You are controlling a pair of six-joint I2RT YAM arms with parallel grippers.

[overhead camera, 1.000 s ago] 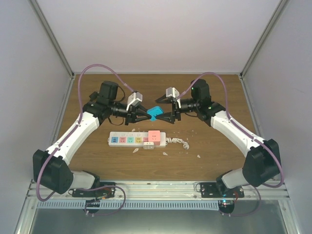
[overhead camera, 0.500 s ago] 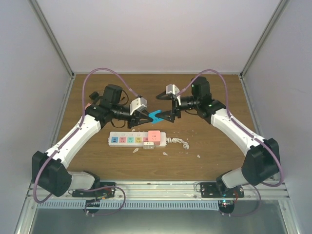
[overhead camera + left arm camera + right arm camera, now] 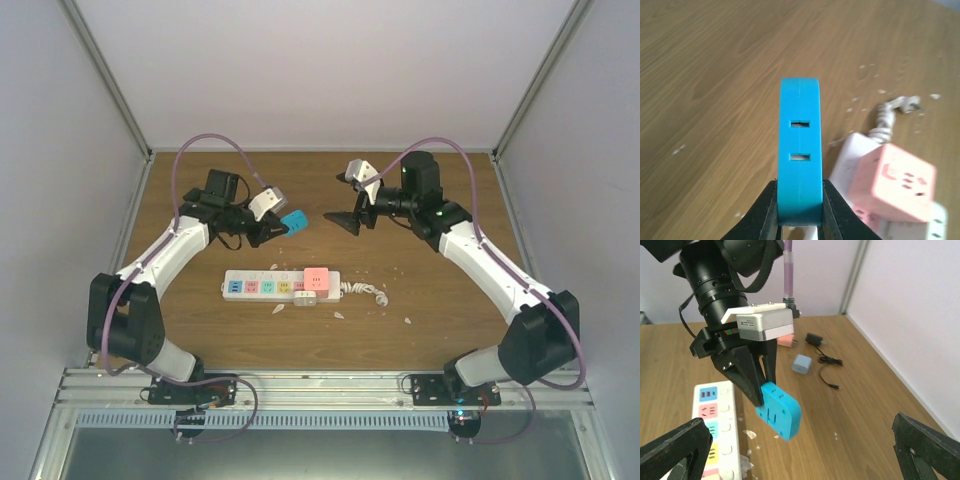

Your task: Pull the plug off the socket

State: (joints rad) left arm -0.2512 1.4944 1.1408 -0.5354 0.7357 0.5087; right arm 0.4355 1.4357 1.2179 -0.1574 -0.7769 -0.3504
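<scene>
Next, the left gripper brings the plug down onto the table beside the light-blue cube charger, since other unplugged pieces already lie there.
My left gripper (image 3: 283, 227) is shut on a blue plug (image 3: 295, 221), held in the air above and behind the socket (image 3: 262, 286). In the left wrist view the black fingers (image 3: 765, 212) pinch the plug (image 3: 800, 145) by its flat sides, its two slots facing the camera. The socket is a long white strip with coloured faces. A pink cube (image 3: 316, 279) sits on its right end beside a coiled white cord (image 3: 368, 291). My right gripper (image 3: 338, 200) stands wide open, to the right of the plug and apart from it. Its wrist view shows the plug (image 3: 780, 410) in the left jaws.
Behind the left arm, a light-blue cube charger (image 3: 802, 363), a black adapter with a thin cable (image 3: 815, 339) and a pink item (image 3: 786, 341) lie on the wooden table (image 3: 440, 330). White flecks (image 3: 408, 320) are scattered near the cord. Grey walls enclose the table.
The right gripper opened, let go of the blue plug and drew back to the right. The left arm carried the plug leftward, away from it.
</scene>
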